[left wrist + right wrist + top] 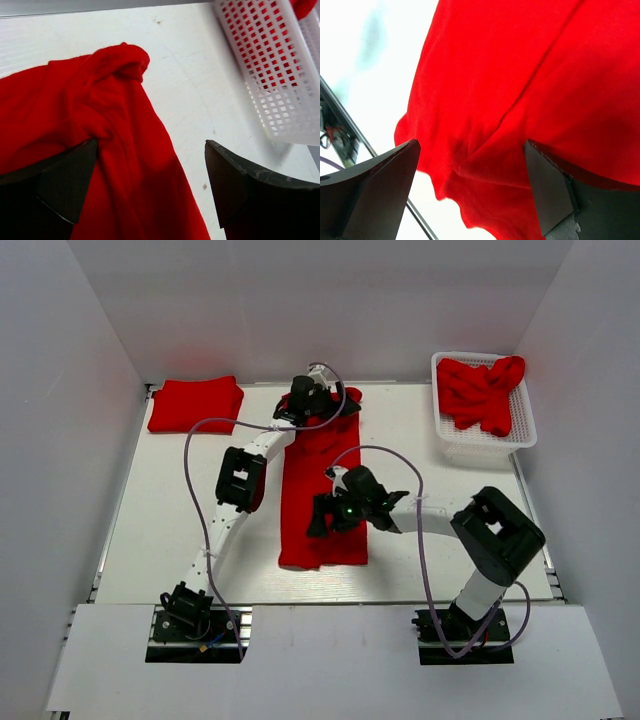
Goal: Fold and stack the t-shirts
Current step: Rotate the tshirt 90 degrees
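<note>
My left gripper should move its open fingers back and down onto the folded t-shirt's near corner away from the basket, because that corner is uncovered.
A red t-shirt (322, 490) lies folded into a long strip down the middle of the table. My left gripper (303, 400) is open over its far end, where the cloth (100, 115) is bunched between the fingers (235, 185). My right gripper (322, 518) is open over the strip's near half, its fingers (547, 190) spread above the cloth (520, 90) and its hem. A folded red t-shirt (195, 404) lies at the far left. More red t-shirts (482, 390) are heaped in the basket.
A white plastic mesh basket (488, 438) stands at the far right, also in the left wrist view (270, 70). White walls enclose the table on three sides. The table's near edge rail (350, 130) shows in the right wrist view.
</note>
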### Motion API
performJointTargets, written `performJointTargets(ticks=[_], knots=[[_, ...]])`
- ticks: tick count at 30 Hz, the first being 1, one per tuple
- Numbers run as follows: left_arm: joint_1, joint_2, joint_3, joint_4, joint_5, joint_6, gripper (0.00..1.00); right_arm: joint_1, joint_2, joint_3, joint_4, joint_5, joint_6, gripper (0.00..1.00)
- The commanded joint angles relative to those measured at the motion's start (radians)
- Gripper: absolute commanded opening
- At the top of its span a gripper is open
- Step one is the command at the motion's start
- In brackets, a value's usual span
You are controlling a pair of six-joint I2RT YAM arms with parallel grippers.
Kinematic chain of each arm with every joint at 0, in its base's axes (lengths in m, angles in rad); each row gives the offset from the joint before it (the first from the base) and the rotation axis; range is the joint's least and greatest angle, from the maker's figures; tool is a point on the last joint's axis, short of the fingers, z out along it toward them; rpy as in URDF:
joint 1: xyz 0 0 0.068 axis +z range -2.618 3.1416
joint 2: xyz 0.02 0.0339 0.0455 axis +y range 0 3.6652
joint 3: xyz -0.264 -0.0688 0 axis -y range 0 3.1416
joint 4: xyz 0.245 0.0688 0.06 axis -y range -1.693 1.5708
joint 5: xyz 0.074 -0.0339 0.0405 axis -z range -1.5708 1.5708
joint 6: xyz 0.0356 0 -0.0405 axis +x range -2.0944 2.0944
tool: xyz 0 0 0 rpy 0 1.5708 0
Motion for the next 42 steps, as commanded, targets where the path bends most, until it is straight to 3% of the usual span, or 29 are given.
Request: performJointTargets(ticks=[1, 7, 12, 16, 17, 18, 19, 23, 24, 26, 27, 30, 33, 42], knots=[[-0.013, 0.063, -0.044, 0.014, 0.002, -0.041, 0.99, 0.059, 0.071, 0.085, -0.072, -0.006, 0.06, 0.9], [-0.022, 0.022, -0.035, 0.047, -0.004, -0.053, 0.99, 0.084, 0.047, 0.219, -0.198, 0.054, -0.042, 0.9], [0.009, -0.185, -0.044, -0.014, -0.038, 0.016, 0.99, 0.078, -0.076, 0.297, -0.406, 0.242, -0.066, 0.9], [0.018, -0.404, -0.093, -0.227, -0.126, 0.152, 0.99, 0.08, -0.191, 0.294, -0.532, 0.304, 0.001, 0.9], [0.018, -0.453, -0.107, -0.308, -0.177, 0.177, 0.99, 0.078, -0.206, 0.276, -0.563, 0.368, 0.035, 0.9], [0.018, -0.505, -0.128, -0.396, -0.312, 0.177, 0.99, 0.08, -0.237, 0.264, -0.592, 0.382, 0.047, 0.9], [0.018, -0.621, -0.221, -0.521, -0.35, 0.177, 0.99, 0.078, -0.251, 0.232, -0.609, 0.394, 0.064, 0.9], [-0.002, -0.91, -0.666, -0.619, -0.487, 0.211, 0.99, 0.078, -0.369, 0.121, -0.661, 0.454, 0.185, 0.9], [-0.011, -1.069, -0.876, -0.619, -0.546, 0.157, 0.99, 0.08, -0.381, 0.065, -0.664, 0.454, 0.193, 0.9], [-0.011, -1.229, -1.086, -0.549, -0.483, 0.114, 0.99, 0.08, -0.427, 0.006, -0.655, 0.451, 0.249, 0.9], [-0.011, -1.383, -1.277, -0.515, -0.464, 0.085, 0.99, 0.084, -0.434, -0.006, -0.641, 0.448, 0.259, 0.9], [-0.02, -1.567, -1.543, -0.504, -0.453, -0.018, 0.99, 0.086, -0.464, -0.066, -0.597, 0.424, 0.285, 0.9], [-0.031, -1.707, -1.717, -0.568, -0.44, -0.029, 0.99, 0.093, -0.47, -0.106, -0.533, 0.356, 0.306, 0.9], [-0.065, -1.759, -1.964, -0.51, -0.375, -0.07, 0.99, 0.124, -0.391, -0.166, -0.4, 0.282, 0.349, 0.9]])
